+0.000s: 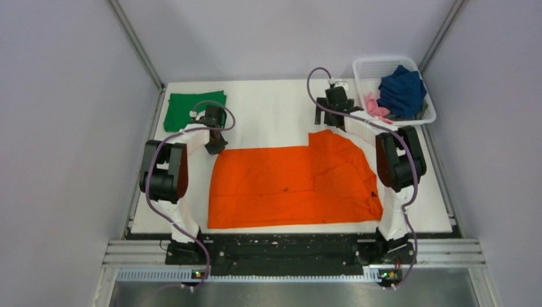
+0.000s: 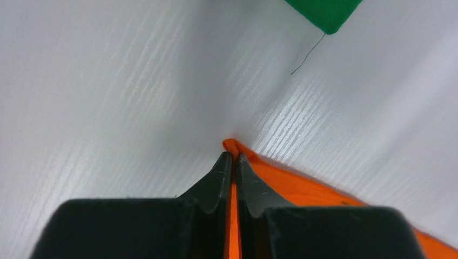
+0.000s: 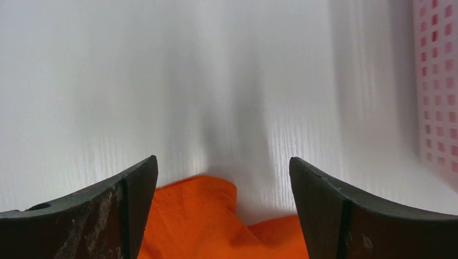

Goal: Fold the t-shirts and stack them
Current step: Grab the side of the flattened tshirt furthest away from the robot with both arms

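The shirt's far orange corner [image 1: 332,132] [image 3: 217,186] is still below the open fingers and a little nearer my base. My right gripper will lower and pull back next and close on that cloth.
A bright orange t-shirt [image 1: 291,182] lies spread flat on the white table [image 1: 275,105]. My left gripper [image 1: 215,142] is at its far left corner, shut on the orange cloth [image 2: 233,216]; the pinched corner [image 2: 231,144] sticks out past the fingertips. My right gripper [image 1: 330,116] is open just beyond the shirt's far right corner, and that orange corner [image 3: 200,216] lies below the spread fingers, not gripped. A folded dark green t-shirt [image 1: 190,109] lies at the table's far left; its corner shows in the left wrist view [image 2: 324,12]. Navy blue [image 1: 401,89] and pink [image 1: 377,107] shirts sit in the basket.
A white plastic mesh basket [image 1: 364,67] stands at the far right corner; its wall shows in the right wrist view [image 3: 440,86]. A loose green thread [image 2: 308,54] trails from the green shirt. Grey walls close in the table on three sides.
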### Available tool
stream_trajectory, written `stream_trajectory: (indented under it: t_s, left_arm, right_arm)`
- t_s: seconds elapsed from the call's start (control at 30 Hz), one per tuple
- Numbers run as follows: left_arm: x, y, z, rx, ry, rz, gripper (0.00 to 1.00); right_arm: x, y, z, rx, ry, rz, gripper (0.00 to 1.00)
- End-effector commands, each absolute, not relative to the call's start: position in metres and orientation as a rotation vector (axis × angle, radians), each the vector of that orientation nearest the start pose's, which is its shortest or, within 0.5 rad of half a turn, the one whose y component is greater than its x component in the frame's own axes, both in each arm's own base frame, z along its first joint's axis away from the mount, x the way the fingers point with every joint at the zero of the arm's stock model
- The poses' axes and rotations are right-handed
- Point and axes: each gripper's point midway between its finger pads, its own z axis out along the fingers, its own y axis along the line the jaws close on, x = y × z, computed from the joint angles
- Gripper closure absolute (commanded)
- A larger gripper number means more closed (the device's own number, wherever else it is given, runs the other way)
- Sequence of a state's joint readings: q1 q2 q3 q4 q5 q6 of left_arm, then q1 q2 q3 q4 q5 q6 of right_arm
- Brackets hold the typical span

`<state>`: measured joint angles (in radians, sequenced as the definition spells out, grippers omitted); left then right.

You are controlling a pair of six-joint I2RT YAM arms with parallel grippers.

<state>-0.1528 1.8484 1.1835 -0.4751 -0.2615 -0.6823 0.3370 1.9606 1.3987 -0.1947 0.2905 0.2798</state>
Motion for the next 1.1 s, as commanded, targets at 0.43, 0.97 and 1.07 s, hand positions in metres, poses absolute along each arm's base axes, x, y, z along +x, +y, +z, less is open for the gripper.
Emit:
stream_trajectory:
  t_s: [0.43, 0.97, 1.07]
  left_arm:
    - [0.387, -0.057, 0.028, -0.713, 2.569, -0.039, 1.00]
    - [0.388, -0.060, 0.038, -0.700, 2.543, -0.069, 1.00]
    - [0.390, -0.061, 0.051, -0.692, 2.519, -0.086, 1.00]
  right_arm:
    - [0.486, 0.146, 0.029, -0.105, 2.476, -0.002, 0.47]
    - [0.474, 0.147, 0.053, -0.090, 2.448, 0.024, 1.00]
    - [0.477, 0.154, 0.093, -0.138, 2.343, 0.038, 1.00]
